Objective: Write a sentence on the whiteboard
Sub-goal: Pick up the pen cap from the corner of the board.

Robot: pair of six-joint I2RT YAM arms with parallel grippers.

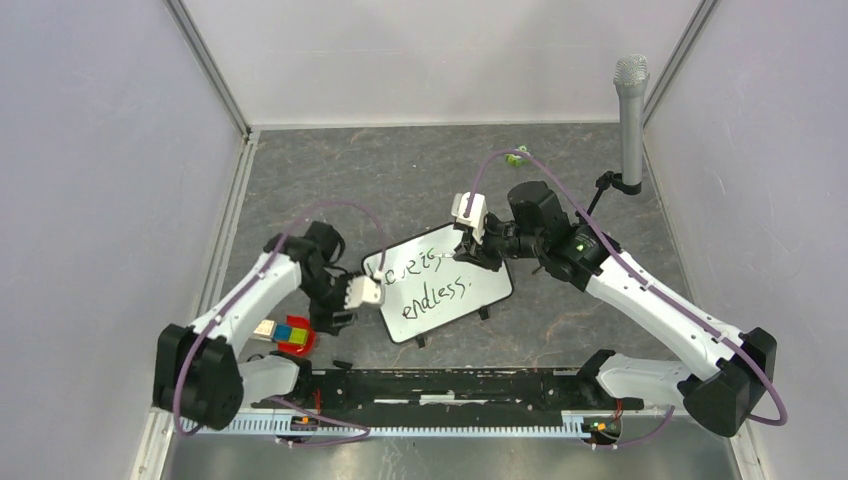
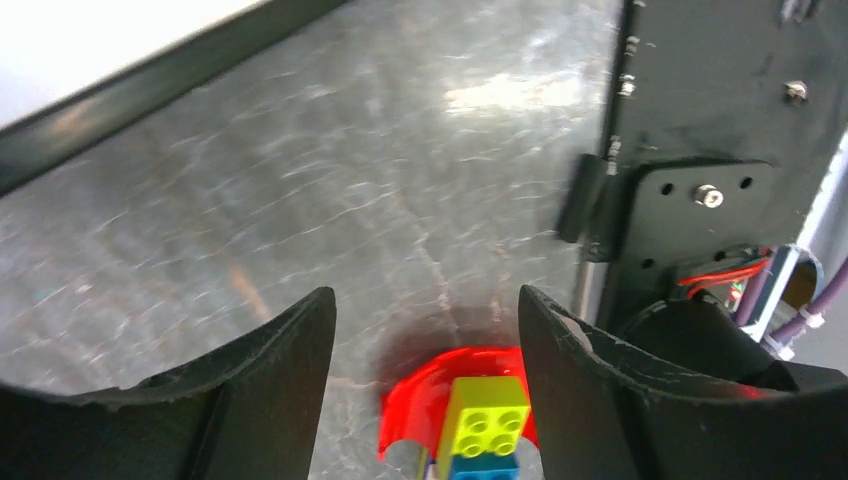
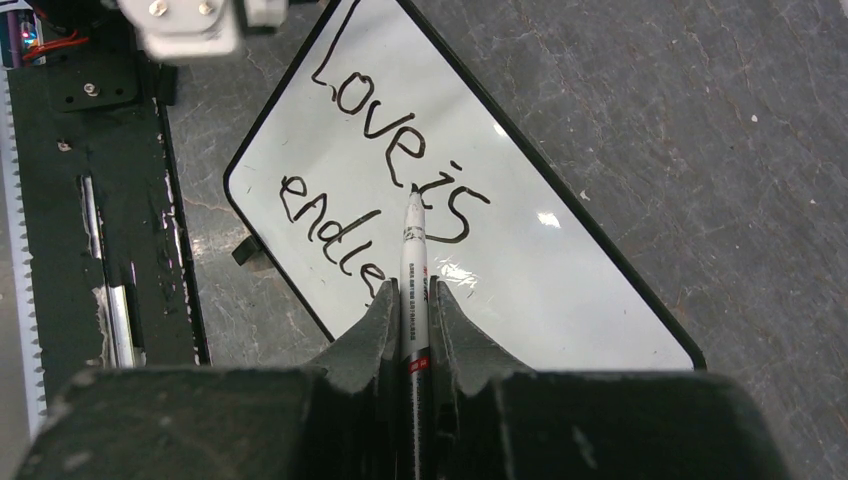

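My left gripper is above the grey table beside the whiteboard. It will go back down toward the black bar next, with its fingers on either side of the small black cap (image 1: pixel 342 365) (image 2: pixel 582 198).
The whiteboard (image 1: pixel 487 272) lies tilted in the middle of the table, between the two arms. The sentence (image 1: pixel 432 283) on it reads "Love is endless." in two lines of black marker. In the right wrist view the whiteboard (image 3: pixel 560 290) and the sentence (image 3: pixel 385 140) show clearly. My right gripper (image 3: pixel 412 290) is shut on a white marker (image 3: pixel 413 250), whose tip is at the "i" of "is". It also shows from above (image 1: pixel 470 250) at the board's far edge. My left gripper (image 2: pixel 425 320) is open and empty, beside the board's left edge (image 1: pixel 335 312).
A red bowl (image 1: pixel 298 338) with coloured bricks (image 2: pixel 485 415) sits just under the left gripper. A black rail (image 1: pixel 450 385) runs along the near edge. A grey microphone (image 1: pixel 630 110) stands at the back right. A small green object (image 1: pixel 516 157) lies at the back.
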